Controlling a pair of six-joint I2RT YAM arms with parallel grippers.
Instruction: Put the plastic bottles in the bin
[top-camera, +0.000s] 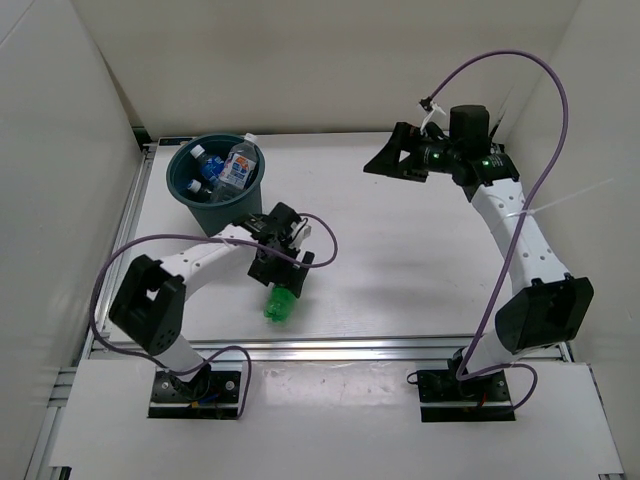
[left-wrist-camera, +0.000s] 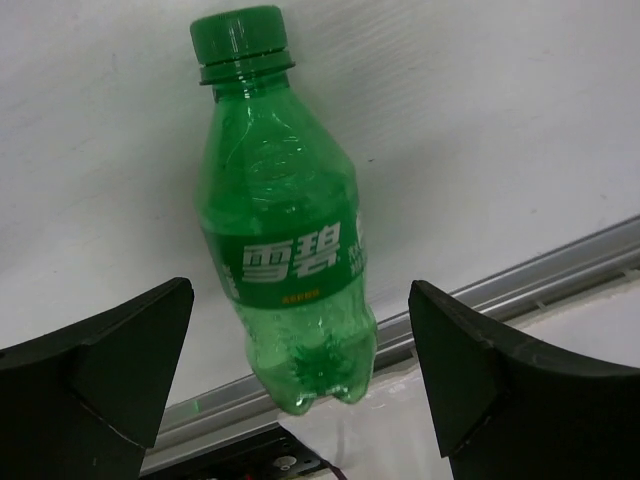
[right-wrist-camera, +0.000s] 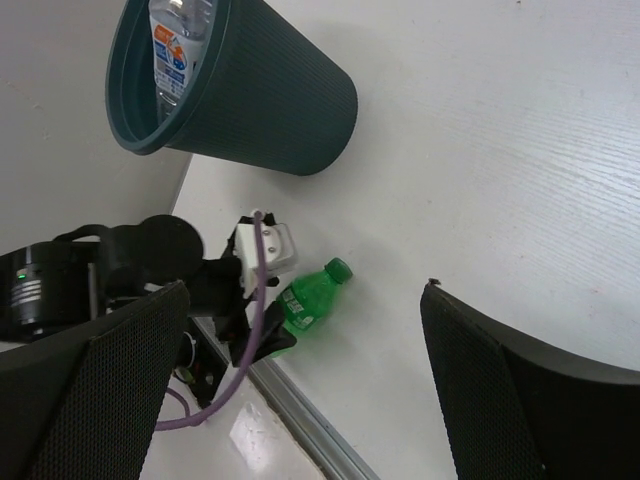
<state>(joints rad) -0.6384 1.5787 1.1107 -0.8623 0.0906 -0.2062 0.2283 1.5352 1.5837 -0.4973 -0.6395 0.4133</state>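
My left gripper should lower its open fingers around the green bottle's label (top-camera: 281, 300) (left-wrist-camera: 297, 275) next and close them. The label is below the gripper, and the fingers are already on either side of the bottle's sides.
The green bottle (top-camera: 281, 305) lies on its side on the white table near the front rail, with its cap pointing away from the left wrist camera. My left gripper (top-camera: 277, 272) is open just over the bottle. In the left wrist view the bottle's (left-wrist-camera: 290, 250) base lies between the spread fingers (left-wrist-camera: 110, 370), which do not touch it. The dark teal bin (top-camera: 190, 200) stands at the back left with clear labelled bottles (top-camera: 238, 165) inside. My right gripper (top-camera: 388, 160) is open and empty at the back right. In its view are the bin (right-wrist-camera: 270, 100) and the green bottle (right-wrist-camera: 310, 297).
A metal rail (top-camera: 330, 345) runs along the table's front edge, close to the green bottle. White walls close in the left, back and right sides. A purple cable (top-camera: 320, 240) loops from the left wrist.
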